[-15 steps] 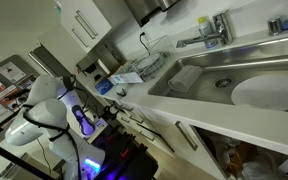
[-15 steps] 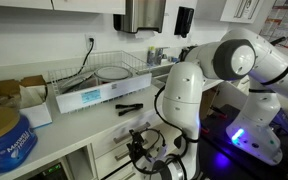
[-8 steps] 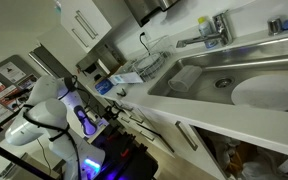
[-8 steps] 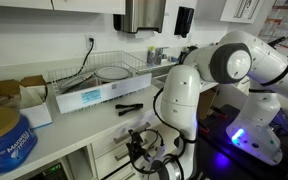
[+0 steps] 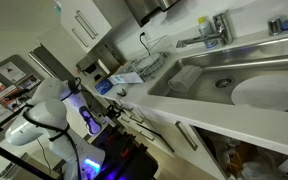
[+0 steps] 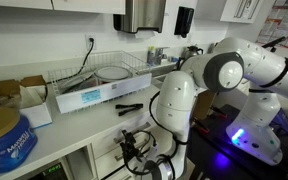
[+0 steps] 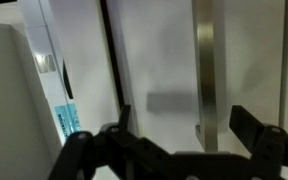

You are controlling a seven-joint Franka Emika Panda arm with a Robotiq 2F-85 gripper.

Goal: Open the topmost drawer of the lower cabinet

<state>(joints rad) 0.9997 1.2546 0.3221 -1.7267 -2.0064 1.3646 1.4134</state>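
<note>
Next, I shift my gripper slightly toward the right in the wrist view and close on the bar handle, since it lies between my fingers, nearer that side's finger.
The wrist view, turned sideways, shows a white drawer front (image 7: 154,60) of the lower cabinet with its slim metal bar handle (image 7: 204,70). My gripper (image 7: 184,130) is open, one dark finger on each side of the handle, close to the front. The drawer is shut. I cannot tell from this view which drawer of the stack it is. In an exterior view my gripper (image 6: 134,150) is low, under the counter edge against the white drawer fronts (image 6: 106,152). It also shows in an exterior view (image 5: 114,115) by the cabinet below the counter.
The white countertop (image 6: 94,118) carries a dish rack (image 6: 109,72), a blue tin (image 6: 4,135), boxes and a dark tool (image 6: 129,105). A sink (image 5: 234,75) with a faucet (image 5: 212,35) lies further along the counter. The robot's base glows purple (image 6: 239,135).
The arm's elbow has swung further over toward the cabinet and the gripper has shifted slightly along the drawer fronts. The drawer has not moved.
</note>
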